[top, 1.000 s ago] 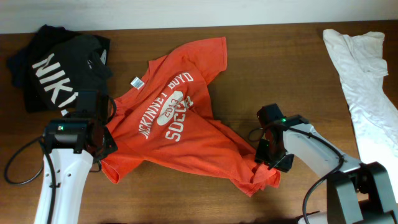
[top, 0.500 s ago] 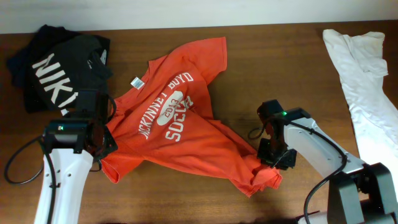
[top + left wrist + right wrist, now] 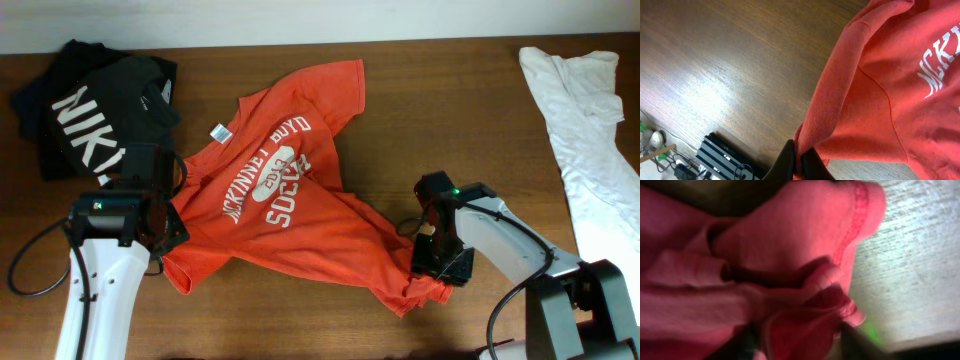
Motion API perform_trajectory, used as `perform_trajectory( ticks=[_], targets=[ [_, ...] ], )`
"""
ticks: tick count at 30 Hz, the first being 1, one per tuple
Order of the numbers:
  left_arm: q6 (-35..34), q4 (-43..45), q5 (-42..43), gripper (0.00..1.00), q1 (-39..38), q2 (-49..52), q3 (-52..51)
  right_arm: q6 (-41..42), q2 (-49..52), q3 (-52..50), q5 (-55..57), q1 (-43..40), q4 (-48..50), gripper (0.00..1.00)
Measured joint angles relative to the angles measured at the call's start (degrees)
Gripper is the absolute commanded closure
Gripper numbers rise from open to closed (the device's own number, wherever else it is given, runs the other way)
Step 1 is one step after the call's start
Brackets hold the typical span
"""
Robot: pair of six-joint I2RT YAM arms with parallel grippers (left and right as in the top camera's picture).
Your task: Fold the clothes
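The pinched fold goes up with my left gripper next, swings outward and will be let go in the air, to drop onto the bare wood (image 3: 211, 88) beside the black shirt, because the T-shirt (image 3: 290, 215) lies crumpled.
The orange-red T-shirt (image 3: 290, 215) with white lettering lies crumpled and spread across the middle of the wooden table. My left gripper (image 3: 163, 240) is at its left edge, shut on a bunched fold of the fabric (image 3: 880, 100); the left wrist view shows the jaws (image 3: 800, 164) pinching it. My right gripper (image 3: 438, 268) is at the shirt's lower right corner. In the right wrist view its fingers (image 3: 802, 340) stand apart on either side of a bunched hem (image 3: 790, 245); the picture is blurred.
A black shirt (image 3: 90, 110) with large white letters lies bunched at the back left. A white garment (image 3: 585, 130) lies along the right side. A black device (image 3: 720, 155) sits below the table's edge in the left wrist view.
My right gripper has shifted slightly toward the front and risen a little at the shirt's lower right corner. The left arm and the shirt have hardly moved.
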Motion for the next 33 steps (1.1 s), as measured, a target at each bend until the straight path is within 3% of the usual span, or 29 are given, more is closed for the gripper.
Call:
perform_trajectory(
  ticks=[1, 2, 6, 10, 16, 20, 22, 26, 33],
  targets=[
    [0.0, 0.0, 0.0, 0.94, 0.0, 0.0, 0.0, -0.1, 0.0, 0.0, -0.2, 0.0, 0.4, 0.89],
    [0.0, 0.0, 0.0, 0.96, 0.0, 0.0, 0.0, 0.2, 0.0, 0.0, -0.3, 0.0, 0.4, 0.96],
    [0.0, 0.0, 0.0, 0.99, 0.0, 0.0, 0.0, 0.8, 0.0, 0.7, 1.6, -0.1, -2.5, 0.96],
    [0.0, -3.7, 0.7, 0.99, 0.0, -0.8, 3.6, 0.8, -2.0, 10.0, 4.6, -1.8, -12.2, 0.96],
    [0.0, -13.6, 1.5, 0.99, 0.0, -9.4, 25.7, -1.7, -15.2, 35.8, 7.8, -3.0, -27.3, 0.96],
    [0.8, -18.1, 2.2, 0.99, 0.0, -11.9, 41.6, -3.3, -17.3, 53.4, 8.7, -3.0, -36.0, 0.95],
    [1.9, -17.9, 3.0, 0.99, 0.0, -12.2, 49.7, -4.7, -18.1, 63.3, 8.7, -3.0, -36.9, 0.94],
    [3.5, -18.0, 4.2, 0.99, 0.0, -12.4, 59.1, -5.4, -20.1, 71.9, 8.7, -3.0, -36.9, 0.93],
    [4.6, -11.2, -1.3, 0.99, 0.0, -9.9, 62.6, -4.9, -19.5, 80.4, 12.4, -3.0, -33.1, 0.96]
  ],
)
